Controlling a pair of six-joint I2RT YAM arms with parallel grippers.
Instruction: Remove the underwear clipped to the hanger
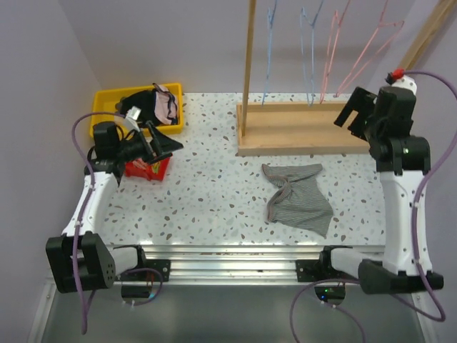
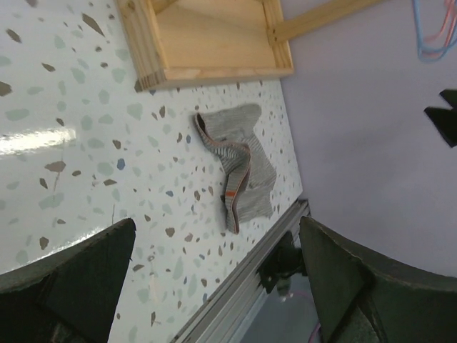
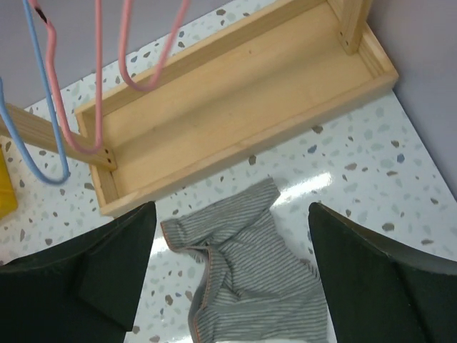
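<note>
The left gripper moves from the bin toward the grey striped briefs next and down onto their orange-trimmed waistband point(image 1: 277, 201) point(image 2: 234, 187), whose folded edge faces the red box.
The grey striped garment lies crumpled on the speckled table in front of the wooden rack base point(image 1: 300, 128). It also shows in the left wrist view point(image 2: 239, 164) and the right wrist view point(image 3: 250, 279). The pale pink briefs point(image 1: 168, 107) lie in the yellow bin point(image 1: 107, 100) beside a black clothing heap point(image 1: 139, 100). Blue hangers point(image 1: 271, 50) and pink hangers point(image 1: 371, 46) hang bare on the rack. My left gripper point(image 1: 170, 143) is open and empty near the bin point(image 2: 216, 236). My right gripper point(image 1: 348, 113) is open and empty, raised above the rack base point(image 3: 232, 214).
A red box point(image 1: 146, 169) sits under my left gripper by the bin. The rack's upright wooden post point(image 1: 248, 64) rises at the base's left end. A metal rail point(image 1: 228, 261) runs along the table's near edge. Walls close in on the left and back.
</note>
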